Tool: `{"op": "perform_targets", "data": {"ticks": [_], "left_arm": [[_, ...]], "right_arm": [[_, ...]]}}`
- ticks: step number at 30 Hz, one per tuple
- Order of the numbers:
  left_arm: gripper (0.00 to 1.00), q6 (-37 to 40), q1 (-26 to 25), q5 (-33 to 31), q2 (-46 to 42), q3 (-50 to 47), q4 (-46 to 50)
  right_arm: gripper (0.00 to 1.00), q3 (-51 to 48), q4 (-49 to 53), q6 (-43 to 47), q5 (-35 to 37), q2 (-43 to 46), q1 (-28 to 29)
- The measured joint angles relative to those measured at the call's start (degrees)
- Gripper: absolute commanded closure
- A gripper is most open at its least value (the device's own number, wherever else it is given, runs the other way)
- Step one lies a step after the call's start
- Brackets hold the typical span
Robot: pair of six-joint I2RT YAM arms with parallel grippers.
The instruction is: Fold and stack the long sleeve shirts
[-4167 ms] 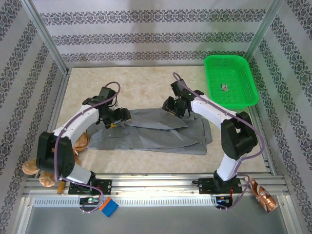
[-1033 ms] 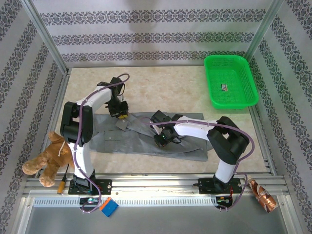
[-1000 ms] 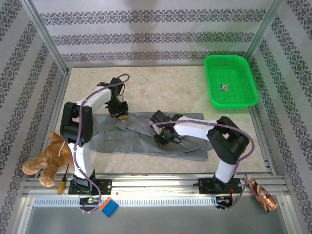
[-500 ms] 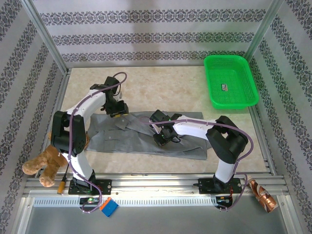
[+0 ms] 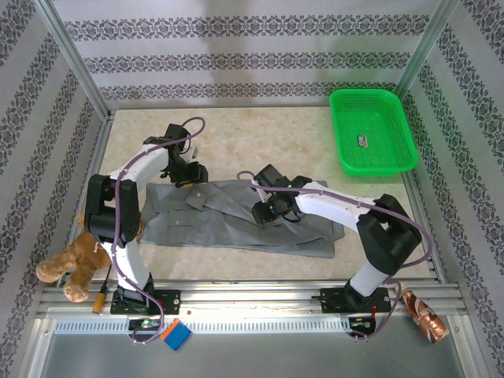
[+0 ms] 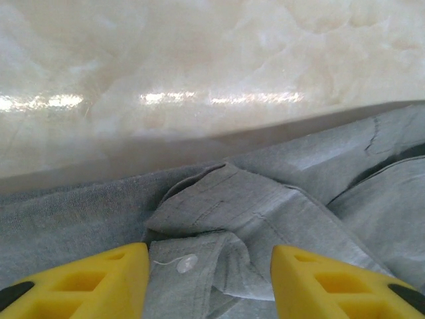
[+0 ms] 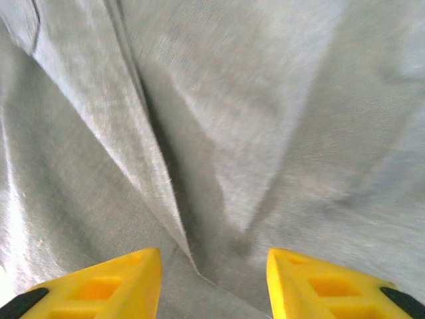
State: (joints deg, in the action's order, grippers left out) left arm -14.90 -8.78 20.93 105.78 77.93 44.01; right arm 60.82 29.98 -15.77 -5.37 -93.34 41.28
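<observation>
My left gripper goes down onto the sleeve's end next and closes on it, since the cuff with its white button [image 6: 186, 263] lies between the open yellow fingers.
The grey long sleeve shirt [image 5: 236, 224] lies spread across the middle of the table, partly folded lengthwise. My left gripper [image 5: 187, 175] hangs over its far left edge, open. In the left wrist view a crumpled cuff with a white button [image 6: 186, 263] lies between the yellow fingers [image 6: 99, 282], and the shirt [image 6: 319, 199] meets bare tabletop just beyond. My right gripper [image 5: 268, 209] is low over the shirt's middle, open. The right wrist view shows a fold ridge of the grey shirt [image 7: 153, 166] running down between its yellow fingers [image 7: 325, 279].
A green basket [image 5: 372, 131] stands at the far right. A brown plush toy [image 5: 67, 264] lies at the near left by the left arm's base. A copper-coloured object [image 5: 425, 319] lies off the table at the near right. Metal frame posts line the walls.
Over four seconds the right gripper came nearer over the shirt, and the left moved slightly farther, to the shirt's far edge. In the last half second the right gripper moved slightly farther and right; the left gripper shifted a little left along the shirt's far edge.
</observation>
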Motion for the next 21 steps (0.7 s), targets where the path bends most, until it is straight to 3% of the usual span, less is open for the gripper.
{"op": "perform_targets", "data": {"ticks": [17,21], "left_arm": [[0.6,2.8,0.0,-1.3,2.3,-2.8,-2.5],[0.56,3.0,-0.1,-2.3,2.3,-3.5,-2.6]], "right_arm": [[0.47,-1.0,-0.1,-3.4,-2.9,8.9,-9.3],[0.46,-1.0,-0.1,-3.8,-3.0,9.0,-9.7]]}}
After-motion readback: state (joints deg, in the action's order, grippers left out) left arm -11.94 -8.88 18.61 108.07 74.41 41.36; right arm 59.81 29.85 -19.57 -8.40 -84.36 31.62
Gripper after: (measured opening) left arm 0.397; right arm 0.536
